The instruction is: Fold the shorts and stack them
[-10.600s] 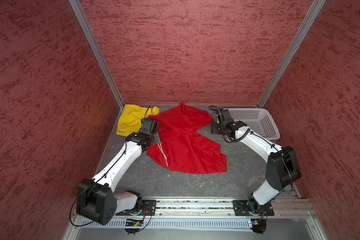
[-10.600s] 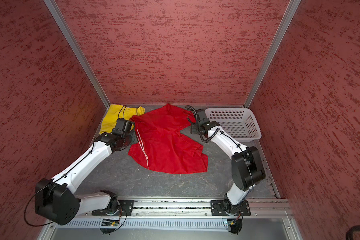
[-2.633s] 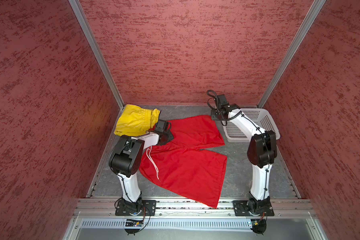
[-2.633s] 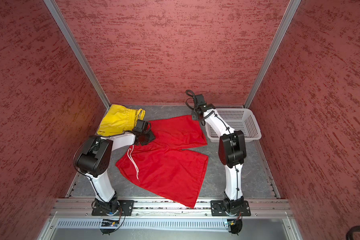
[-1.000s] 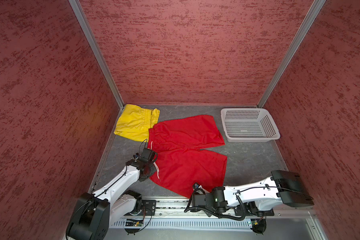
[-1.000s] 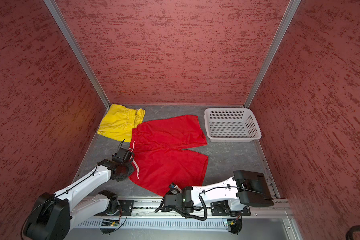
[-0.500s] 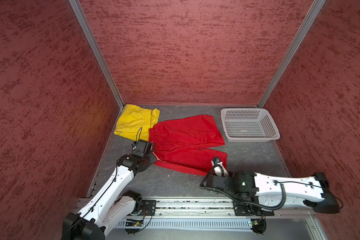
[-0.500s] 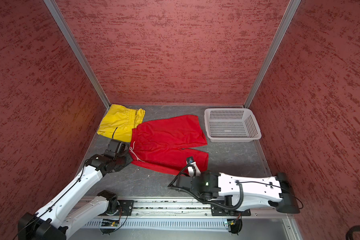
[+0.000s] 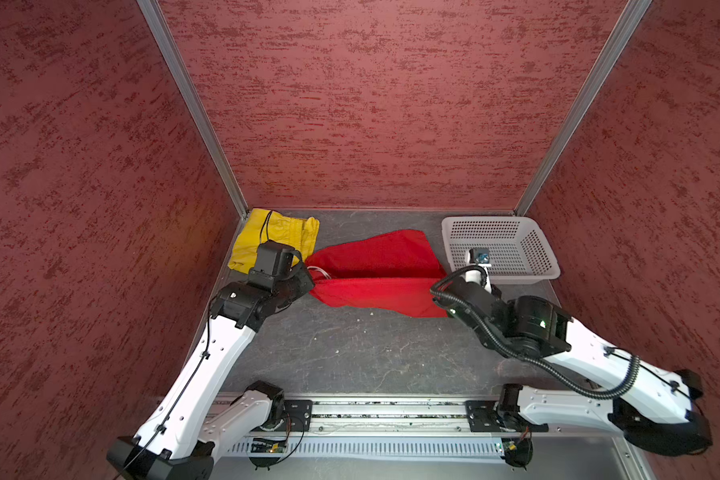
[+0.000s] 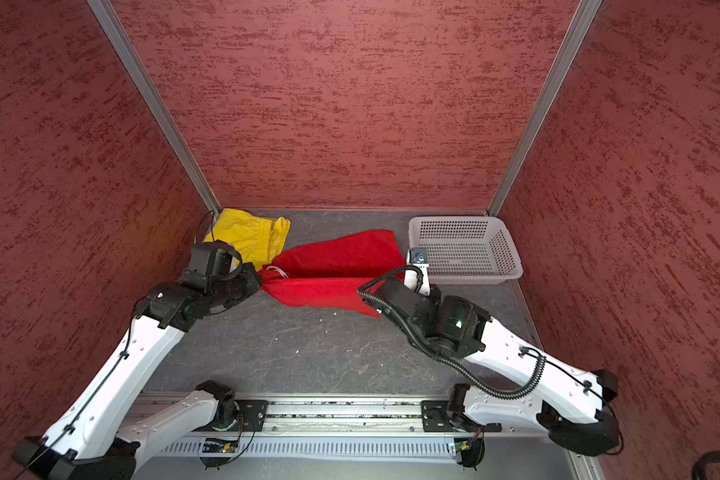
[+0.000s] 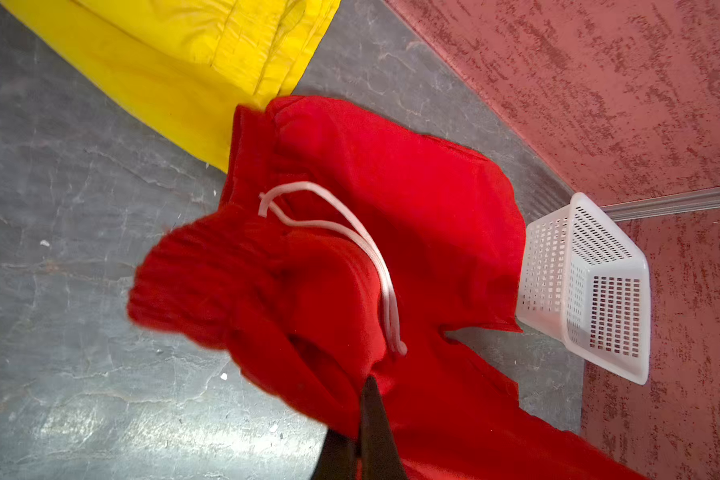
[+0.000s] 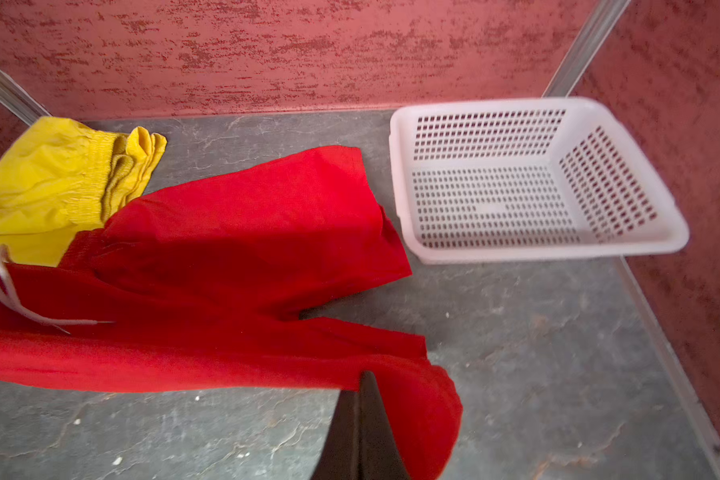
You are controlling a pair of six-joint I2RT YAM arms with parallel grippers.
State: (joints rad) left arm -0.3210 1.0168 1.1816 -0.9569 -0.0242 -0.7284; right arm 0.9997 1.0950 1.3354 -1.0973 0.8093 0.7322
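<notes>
The gathered end should next go outward and down onto the far waistband corner [image 9: 315,257] [image 11: 256,128] by the yellow shorts, and my left gripper needs to let go of it there, because the far leg is lying flat.
The red shorts [image 9: 375,257] [image 10: 337,257] lie mid-table, the far leg flat and the near half lifted in a taut band between both grippers. My left gripper [image 11: 368,382] is shut on the gathered waistband end, beside the white drawstring [image 11: 350,232]. My right gripper [image 12: 366,376] is shut on the hem of the near leg. In both top views the fingertips hide under the wrists, the left gripper [image 9: 310,286] and the right gripper [image 9: 443,307]. The yellow shorts [image 9: 275,237] [image 10: 250,237] lie bunched in the far left corner, touching the red waistband.
A white perforated basket [image 9: 512,279] [image 12: 537,249] stands at the far right corner, close to the red leg's hem. Textured red walls close in three sides. The arms' rail [image 9: 391,411] runs along the front edge.
Both grippers have carried the near half of the red shorts up and back toward the far leg. The arms have swung from the front edge toward mid-table.
</notes>
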